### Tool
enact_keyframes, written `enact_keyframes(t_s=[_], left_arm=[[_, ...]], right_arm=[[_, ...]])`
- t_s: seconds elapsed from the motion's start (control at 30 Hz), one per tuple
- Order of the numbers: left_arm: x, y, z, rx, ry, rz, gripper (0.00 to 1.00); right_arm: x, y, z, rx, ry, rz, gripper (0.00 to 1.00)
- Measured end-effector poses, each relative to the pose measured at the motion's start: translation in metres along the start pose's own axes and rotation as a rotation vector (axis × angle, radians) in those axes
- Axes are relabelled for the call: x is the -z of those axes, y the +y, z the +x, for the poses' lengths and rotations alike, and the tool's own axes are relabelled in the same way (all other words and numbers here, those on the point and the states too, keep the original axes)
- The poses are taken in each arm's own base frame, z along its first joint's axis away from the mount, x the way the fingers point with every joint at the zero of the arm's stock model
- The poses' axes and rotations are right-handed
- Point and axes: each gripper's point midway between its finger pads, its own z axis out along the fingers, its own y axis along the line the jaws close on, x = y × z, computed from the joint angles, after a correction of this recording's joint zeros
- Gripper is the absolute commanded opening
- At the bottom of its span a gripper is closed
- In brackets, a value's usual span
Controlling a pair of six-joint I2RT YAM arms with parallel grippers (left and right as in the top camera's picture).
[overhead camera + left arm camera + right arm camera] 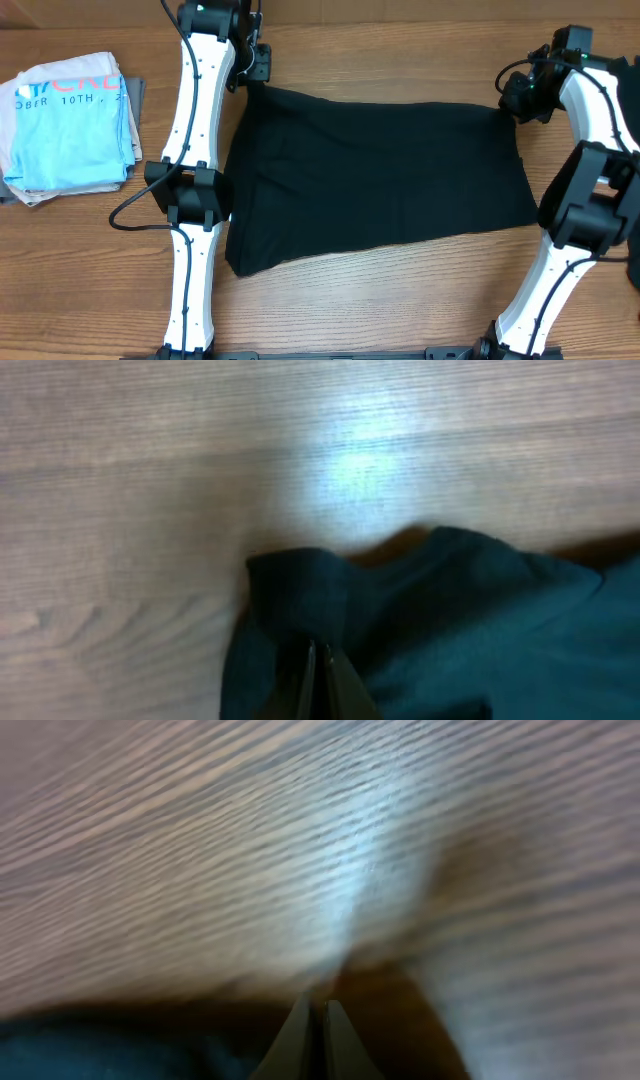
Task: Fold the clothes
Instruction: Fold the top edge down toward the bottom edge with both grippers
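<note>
Next, my left gripper will carry the shirt's held far corner back over the spread shirt's near part, doubling the cloth, and release, since that near part lies back from it.
A large plain black T-shirt (380, 180) lies spread across the middle of the wooden table, its far edge pulled straight between both grippers. My left gripper (258, 72) sits at the shirt's far left corner. In the left wrist view its fingers (320, 652) are shut with a bunched fold of the dark shirt (480, 620) around the tips. At the far right corner is my right gripper (512, 100). The right wrist view is blurred; the gripper (318, 1007) is shut at the edge of the dark shirt (100, 1050).
A folded light-blue T-shirt with printed lettering (70, 125) rests on a small stack at the table's left edge. The left arm (195, 200) runs along the shirt's left side. The right arm (585, 210) stands beside its right side.
</note>
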Motion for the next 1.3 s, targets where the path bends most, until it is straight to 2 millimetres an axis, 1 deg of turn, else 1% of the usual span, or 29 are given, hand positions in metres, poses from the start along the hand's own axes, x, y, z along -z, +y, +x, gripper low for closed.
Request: enact_keyframes(t_s=[0.1,0.2,0.43,0.53,0.6,0.63,0.7,0.77,0.87,0.97,1.07,1.2,1.3], left_arm=[[0.004,0.001,0.013,0.018,0.051,-0.007,0.04],[0.005,0.003,0.026,0.045,0.102,-0.013,0.04],[0.005,-0.005,0.028,0.069,0.108,0.007,0.04],[0.007,-0.010,0.028,0.068,0.105,0.012,0.04],[0.013,-0.015,0.027,0.067,0.094,0.022,0.04],[0.019,-0.019,0.027,0.065,0.084,0.030,0.04],[0.035,-0.024,0.028,0.060,0.068,0.041,0.04],[0.054,-0.029,0.034,0.054,0.060,0.047,0.04],[0.083,-0.032,0.052,0.058,0.068,0.050,0.04],[0.094,-0.030,0.074,0.070,0.116,0.044,0.04],[0.089,-0.025,0.101,0.079,0.201,0.025,0.04],[0.066,-0.015,0.138,0.101,0.344,-0.040,0.04],[0.051,-0.009,0.161,0.109,0.439,-0.077,0.04]], right_arm=[[0.017,0.004,0.003,0.003,0.004,0.000,0.04],[0.023,0.004,0.014,-0.005,0.045,0.002,0.04],[0.026,0.000,0.038,-0.032,0.143,0.017,0.04],[0.028,-0.004,0.045,-0.051,0.172,0.023,0.04],[0.030,-0.009,0.049,-0.071,0.188,0.029,0.04],[0.031,-0.011,0.051,-0.081,0.198,0.031,0.04],[0.033,-0.015,0.055,-0.100,0.215,0.036,0.04],[0.034,-0.019,0.059,-0.115,0.233,0.041,0.04],[0.036,-0.020,0.065,-0.126,0.256,0.046,0.04],[0.039,-0.021,0.073,-0.147,0.291,0.058,0.04],[0.044,-0.030,0.087,-0.197,0.342,0.121,0.04],[0.051,-0.044,0.101,-0.258,0.391,0.224,0.04],[0.057,-0.049,0.111,-0.287,0.426,0.269,0.04]])
